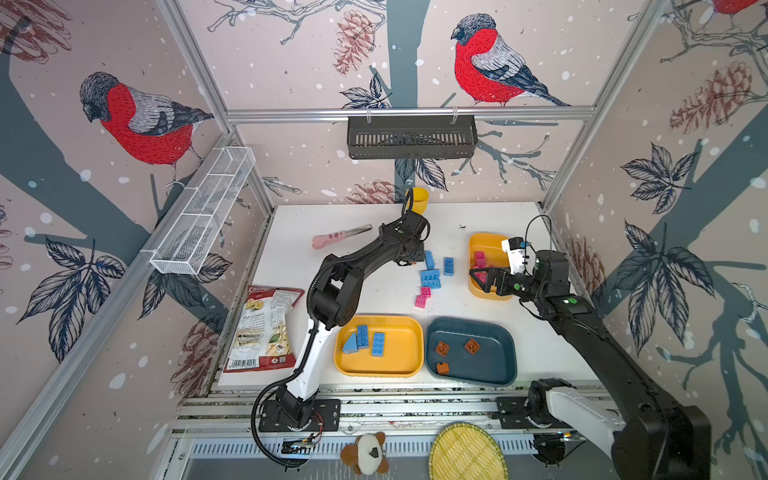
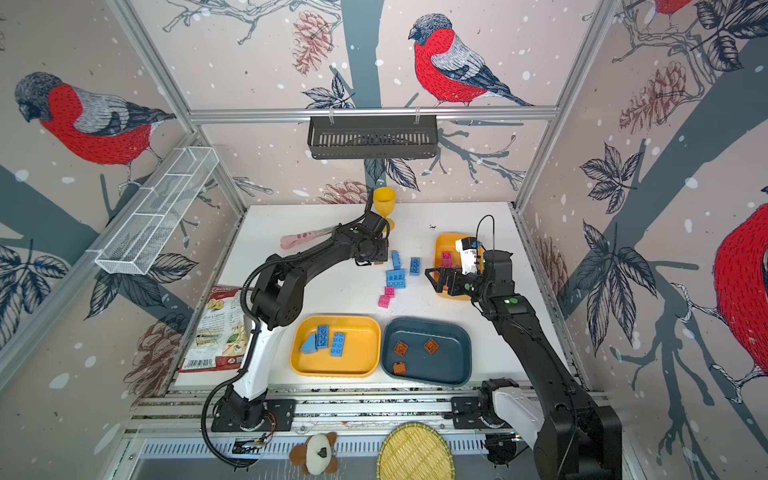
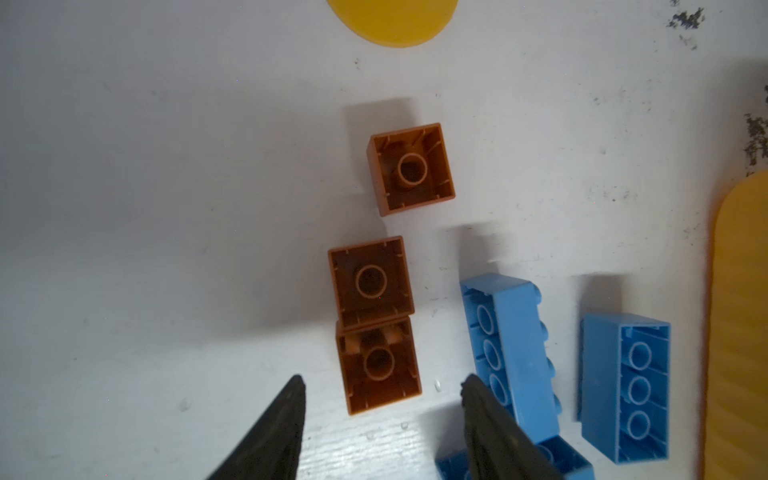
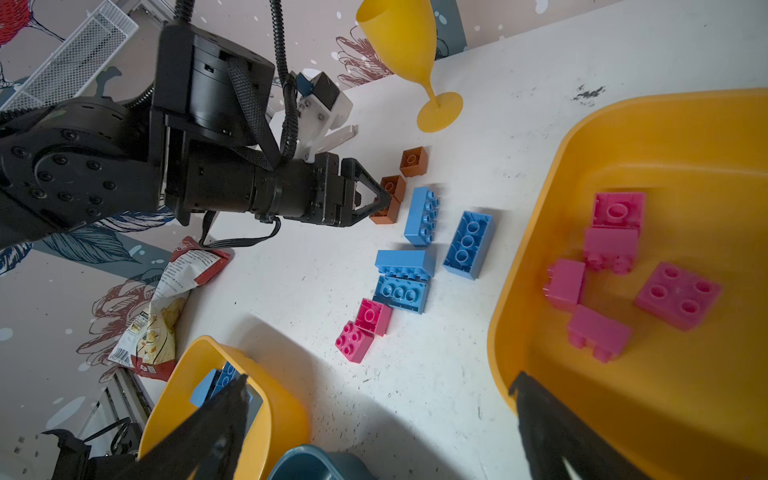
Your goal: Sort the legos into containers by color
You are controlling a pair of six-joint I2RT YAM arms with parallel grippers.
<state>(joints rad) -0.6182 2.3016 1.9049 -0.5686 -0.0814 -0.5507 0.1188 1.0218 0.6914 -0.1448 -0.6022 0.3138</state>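
The left gripper will come down around the nearest brown brick (image 2: 378,263) (image 3: 380,365) and close there, since its open fingers already line up with both sides of the brick.
Three brown-orange legos lie studs-down near the table's middle. My left gripper (image 3: 382,382) is open, its tips to either side of the nearest brown brick (image 3: 380,365) without touching it; it also shows in the right wrist view (image 4: 384,199). Several loose blue bricks (image 1: 430,277) and two pink ones (image 1: 422,297) lie just right of it. The larger yellow tray (image 1: 403,349) holds three blue pieces, the teal tray (image 1: 490,361) three brown ones, and the smaller yellow tray (image 4: 685,145) several pink ones. My right gripper (image 1: 478,278) hangs open and empty over that tray's left rim.
A yellow goblet (image 2: 384,201) stands at the back. A pink-handled tool (image 1: 332,239) lies at back left and a chip bag (image 1: 266,328) at left. A white wire mesh basket (image 1: 208,208) hangs on the left wall. A woven plate (image 1: 465,453) and a plush toy (image 1: 368,453) lie in front of the arm bases.
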